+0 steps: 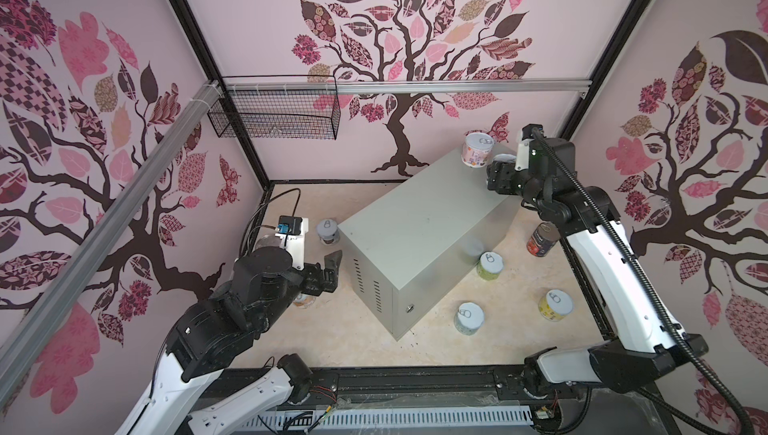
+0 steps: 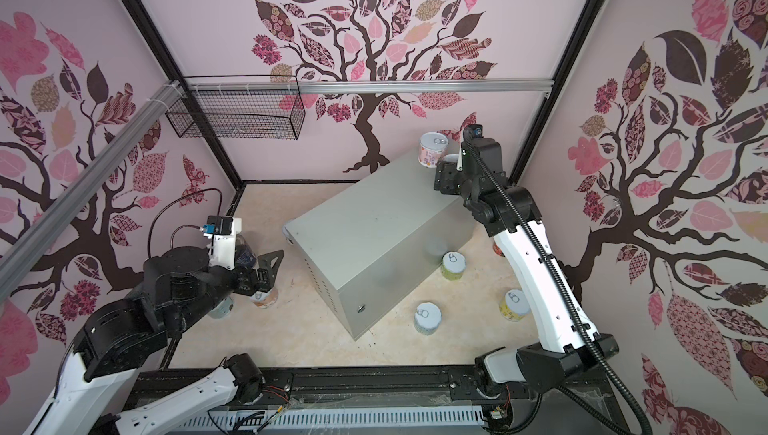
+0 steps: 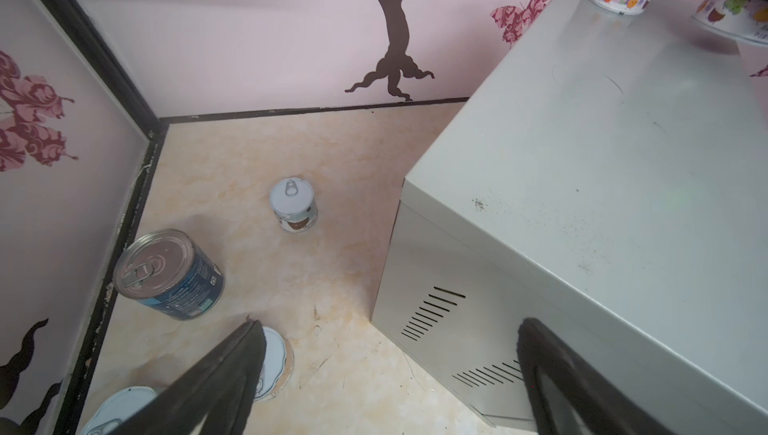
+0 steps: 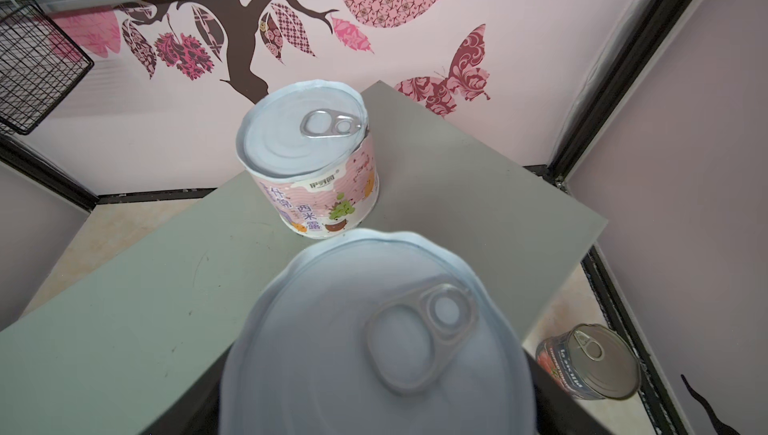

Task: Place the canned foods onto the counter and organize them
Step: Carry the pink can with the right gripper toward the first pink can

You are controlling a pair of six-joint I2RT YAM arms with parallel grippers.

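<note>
I will move my right gripper outward and down with the pastel can (image 4: 374, 337), then release it on the clear bare metal of the counter beside the pink-labelled can.
The counter (image 1: 415, 221) (image 2: 374, 225) is a grey metal box lying askew on the floor. A pink-labelled can (image 1: 477, 149) (image 4: 311, 167) stands on its far end. Beside that can my right gripper (image 1: 503, 163) is shut on a pastel can (image 4: 374, 337) (image 3: 731, 13), low over the same end. My left gripper (image 1: 332, 266) (image 3: 390, 325) hangs open and empty by the counter's vented end. On the floor near it stand a small can (image 3: 294, 204), a tall blue can (image 3: 166, 275) and two more short cans (image 3: 272, 362) (image 3: 120, 408).
Right of the counter stand a green can (image 1: 491, 265), a pale can (image 1: 469, 318), a yellow can (image 1: 555, 305) and a tomato can (image 1: 542, 239) by the right arm. A black wire basket (image 1: 274, 109) hangs on the back rail. Walls close three sides.
</note>
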